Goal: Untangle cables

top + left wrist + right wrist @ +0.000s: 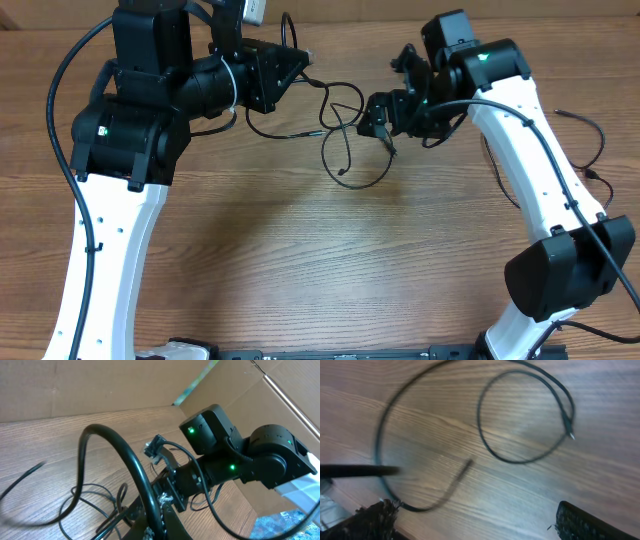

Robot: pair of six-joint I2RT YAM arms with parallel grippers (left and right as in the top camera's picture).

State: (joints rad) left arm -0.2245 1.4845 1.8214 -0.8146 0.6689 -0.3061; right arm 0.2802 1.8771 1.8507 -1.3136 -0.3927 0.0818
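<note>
I will next close my right gripper on a cable at the loops and then move my left gripper to the left in the overhead view, because the cable in my left gripper still joins the loops.
Thin black cables [343,140] lie in loose loops on the wooden table between my two grippers. My left gripper [298,62] is shut on one black cable [131,457]; in the left wrist view it arcs up out of the jaws [162,510], with more loops [85,495] on the table behind. The left jaws have pale, worn tips. My right gripper [383,122] is open, with its fingers wide apart [480,522] low over a cable loop [520,415]. One strand runs up against its left finger.
Another thin black cable [588,140] with plug ends lies apart at the far right, beside the right arm. Cardboard walls [100,385] stand behind the table. The right arm's head [215,430] faces the left gripper closely.
</note>
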